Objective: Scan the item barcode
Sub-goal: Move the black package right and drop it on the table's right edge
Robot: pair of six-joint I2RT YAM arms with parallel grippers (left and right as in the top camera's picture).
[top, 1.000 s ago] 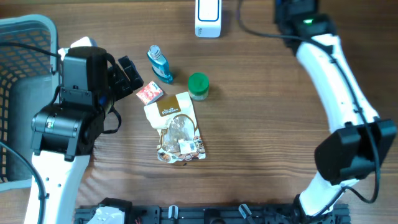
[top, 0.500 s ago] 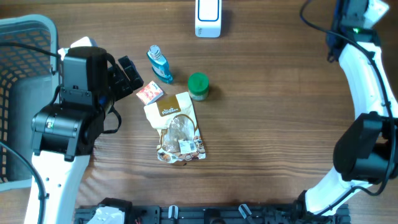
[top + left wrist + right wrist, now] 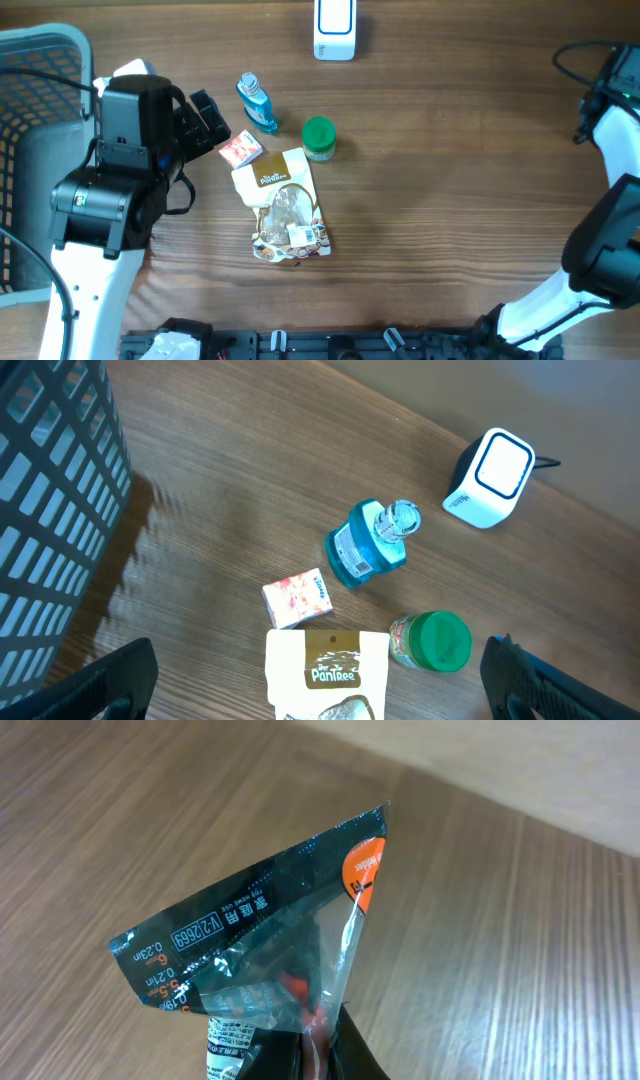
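Observation:
My right gripper is over bare wood clear of the other items, so next I need to lower it and open it to release the packet (image 3: pixel 270 940).
My right gripper (image 3: pixel 315 1058) is shut on a dark, partly clear plastic packet (image 3: pixel 270 940) with an orange spot and white print, held up above the wood. Overhead, the right arm (image 3: pixel 615 120) shows, at the far right edge, and the packet is out of sight there. The white barcode scanner (image 3: pixel 334 28) (image 3: pixel 490 475) stands at the table's back middle, far from that arm. My left gripper (image 3: pixel 208 118) (image 3: pixel 320 690) is open above the items on the left, holding nothing.
A blue bottle (image 3: pixel 257 102) (image 3: pixel 370 540), a green-lidded jar (image 3: pixel 319 138) (image 3: pixel 432 642), a small pink box (image 3: pixel 240 150) (image 3: pixel 298 598) and a white-brown pouch (image 3: pixel 285 205) (image 3: pixel 327 670) lie left of centre. A grey basket (image 3: pixel 30 120) (image 3: pixel 50 490) is at far left.
The right arm has swung from beside the scanner at the back to the table's far right edge. The left arm and the items have not moved.

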